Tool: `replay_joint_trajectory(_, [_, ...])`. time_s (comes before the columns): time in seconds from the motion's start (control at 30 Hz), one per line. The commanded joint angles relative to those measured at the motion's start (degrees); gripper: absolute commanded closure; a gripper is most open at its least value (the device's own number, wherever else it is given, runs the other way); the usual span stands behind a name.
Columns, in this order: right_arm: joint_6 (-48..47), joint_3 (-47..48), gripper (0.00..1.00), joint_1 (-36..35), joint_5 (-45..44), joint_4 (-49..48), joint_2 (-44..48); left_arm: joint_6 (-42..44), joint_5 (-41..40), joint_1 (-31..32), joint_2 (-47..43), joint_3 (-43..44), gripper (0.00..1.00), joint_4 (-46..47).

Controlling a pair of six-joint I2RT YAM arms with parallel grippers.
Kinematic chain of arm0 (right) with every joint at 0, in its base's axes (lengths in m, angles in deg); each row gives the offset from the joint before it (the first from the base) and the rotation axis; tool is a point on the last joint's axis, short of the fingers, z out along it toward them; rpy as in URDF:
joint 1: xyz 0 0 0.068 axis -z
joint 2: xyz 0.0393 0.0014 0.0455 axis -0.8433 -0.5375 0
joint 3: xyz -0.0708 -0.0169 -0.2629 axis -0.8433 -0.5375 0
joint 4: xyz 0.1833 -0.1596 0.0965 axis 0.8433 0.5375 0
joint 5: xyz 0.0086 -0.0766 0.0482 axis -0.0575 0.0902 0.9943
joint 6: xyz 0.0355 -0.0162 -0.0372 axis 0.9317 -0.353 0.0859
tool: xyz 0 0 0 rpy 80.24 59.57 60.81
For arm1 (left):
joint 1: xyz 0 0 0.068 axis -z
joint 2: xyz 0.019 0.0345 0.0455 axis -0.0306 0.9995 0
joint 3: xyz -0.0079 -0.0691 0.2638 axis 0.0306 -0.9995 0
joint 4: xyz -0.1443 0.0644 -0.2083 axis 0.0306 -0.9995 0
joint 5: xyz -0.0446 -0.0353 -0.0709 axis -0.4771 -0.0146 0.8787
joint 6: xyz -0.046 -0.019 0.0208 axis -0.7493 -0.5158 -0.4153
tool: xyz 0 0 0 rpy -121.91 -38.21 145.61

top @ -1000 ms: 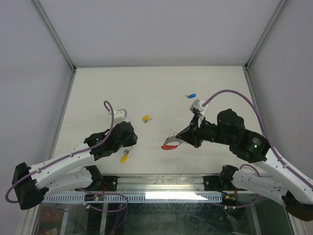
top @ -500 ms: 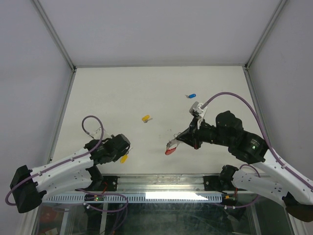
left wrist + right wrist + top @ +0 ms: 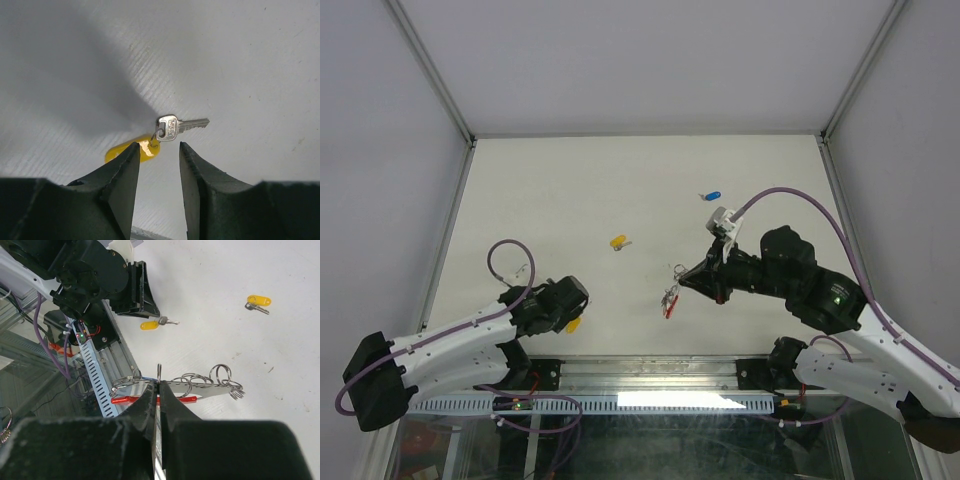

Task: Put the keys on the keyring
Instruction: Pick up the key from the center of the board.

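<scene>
The small wire ring (image 3: 154, 139) that joins the yellow tag to the key is still just out of reach of my open fingers. My left gripper should move down and edge onto it next.
My right gripper (image 3: 688, 284) is shut on one ring of the keyring (image 3: 670, 298), a grey metal strip with several rings (image 3: 210, 382) and a red plastic strip (image 3: 125, 400), and holds it above the table. My left gripper (image 3: 159, 147) is open and low over a yellow-tagged key (image 3: 172, 127); the key lies just beyond its fingertips, near the table's front edge (image 3: 574, 324). A second yellow-tagged key (image 3: 618, 242) lies mid-table and also shows in the right wrist view (image 3: 257, 301). A blue-tagged key (image 3: 712, 195) lies farther back.
The white table (image 3: 570, 190) is walled by grey panels on three sides. A metal rail (image 3: 650, 400) and cable duct run along the near edge, close behind the left gripper. The left arm's purple cable (image 3: 505, 265) loops above its wrist.
The left gripper has drawn back toward the near edge and now sits low at the yellow key. The right gripper has turned the keyring, so the red strip hangs more upright.
</scene>
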Motion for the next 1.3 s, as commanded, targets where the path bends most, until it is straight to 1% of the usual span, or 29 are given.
replay_joint_trajectory(0.0, [0.3, 0.1, 1.0, -0.2, 1.0, -4.6, 0.4, -0.7, 1.5, -0.2, 1.6, -0.8, 0.64, 4.1])
replay_joint_trajectory(0.17, [0.6, 0.1, 1.0, -0.2, 1.1, -4.6, 0.5, 0.1, 1.9, -0.2, 2.4, -1.8, 0.65, 6.3])
replay_joint_trajectory(0.4, [0.8, -0.2, 1.0, -0.1, 1.4, -4.7, 0.6, 0.3, 2.5, -0.2, 2.8, -3.0, 0.71, 8.4])
replay_joint_trajectory(0.7, [0.9, -0.3, 1.0, -0.2, 1.3, -4.7, 0.7, 0.2, 2.2, -0.2, 3.5, -3.4, 0.77, 8.5])
replay_joint_trajectory(0.87, [0.9, -0.3, 1.0, -0.2, 1.3, -4.6, 0.7, -0.2, 1.9, -0.2, 3.8, -3.7, 0.84, 8.5])
replay_joint_trajectory(1.13, [1.1, -0.5, 1.0, -0.2, 1.2, -4.5, 0.7, -0.4, 1.6, -0.2, 3.5, -4.1, 0.88, 8.5])
replay_joint_trajectory(1.27, [1.0, -0.5, 1.0, -0.1, 1.4, -4.5, 0.7, 0.3, 1.1, -0.2, 3.1, -4.1, 0.93, 8.5])
